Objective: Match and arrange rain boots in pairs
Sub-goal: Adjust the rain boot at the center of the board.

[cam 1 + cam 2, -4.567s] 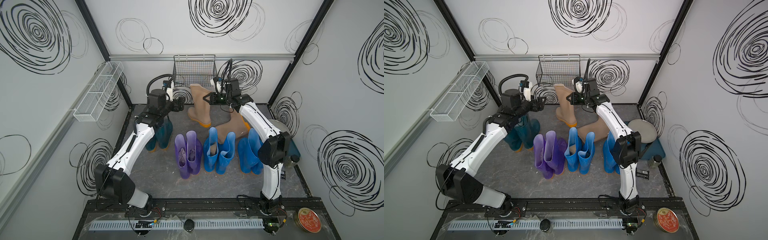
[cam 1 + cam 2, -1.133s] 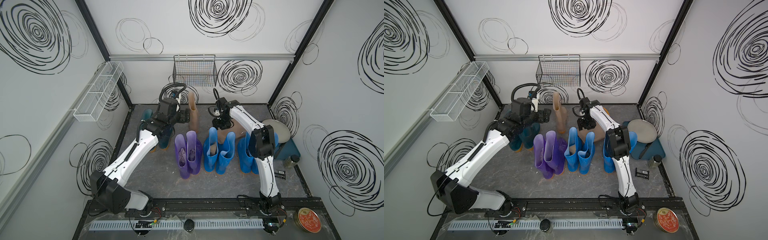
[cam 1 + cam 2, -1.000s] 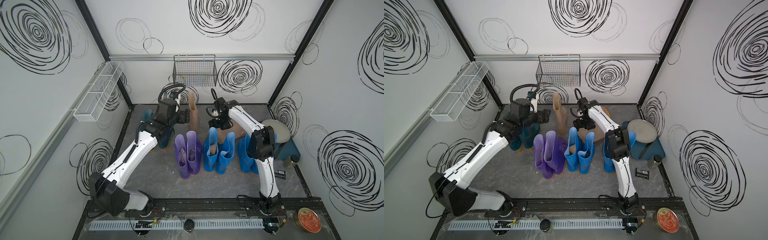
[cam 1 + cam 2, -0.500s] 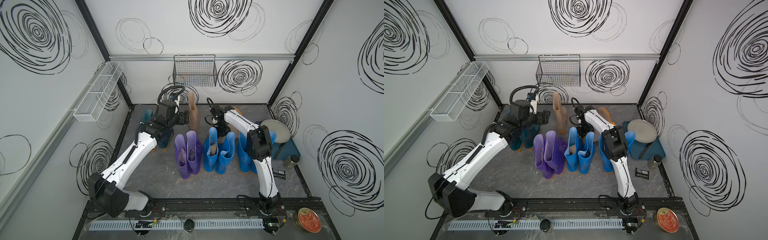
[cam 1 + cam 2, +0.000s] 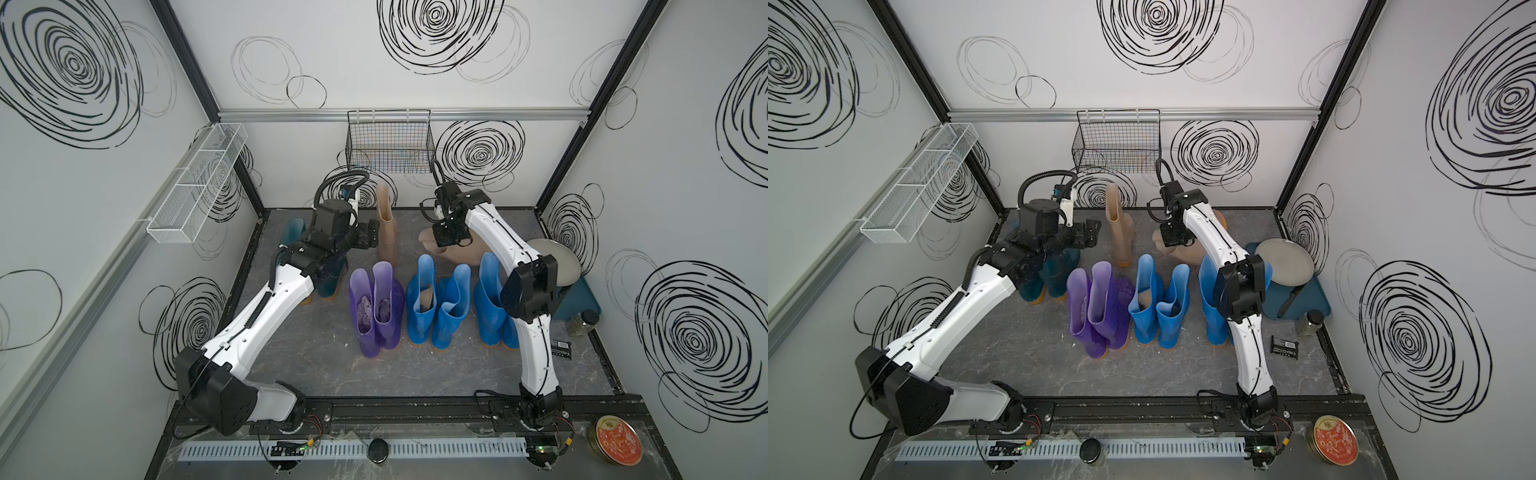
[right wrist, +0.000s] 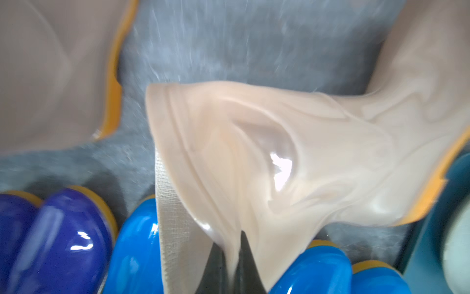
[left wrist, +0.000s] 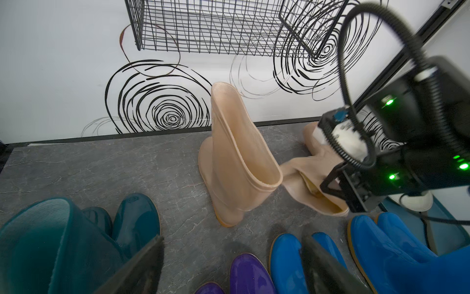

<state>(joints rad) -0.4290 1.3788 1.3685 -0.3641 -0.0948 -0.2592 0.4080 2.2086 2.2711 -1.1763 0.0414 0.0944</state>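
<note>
I should lift and tilt my right gripper next, until the boot's shaft stands beside the upright tan boot, and then let go of the boot's shaft, because one tan boot is lying on its side.
One tan rain boot [image 5: 386,226] [image 7: 236,157] stands upright at the back. The other tan boot [image 5: 451,253] [image 6: 279,152] lies on its side to its right. My right gripper [image 5: 446,245] [image 6: 231,254] is shut on the lying boot's shaft wall near the rim. My left gripper [image 5: 372,235] [image 7: 231,254] hangs open beside the upright tan boot, holding nothing. In front stand a purple pair [image 5: 376,307], a blue pair [image 5: 436,307] and a second blue pair [image 5: 490,307]. A dark teal pair [image 5: 328,274] is partly hidden under my left arm.
A dark teal tray [image 5: 582,299] with a grey plate [image 5: 557,262] sits at the right, a small jar [image 5: 582,324] and a black bar [image 5: 561,348] beside it. A wire basket [image 5: 388,141] hangs on the back wall, a white mesh shelf [image 5: 195,187] on the left wall.
My right gripper has closed from wide open onto the lying tan boot's shaft. The left arm has barely moved and stays open.
</note>
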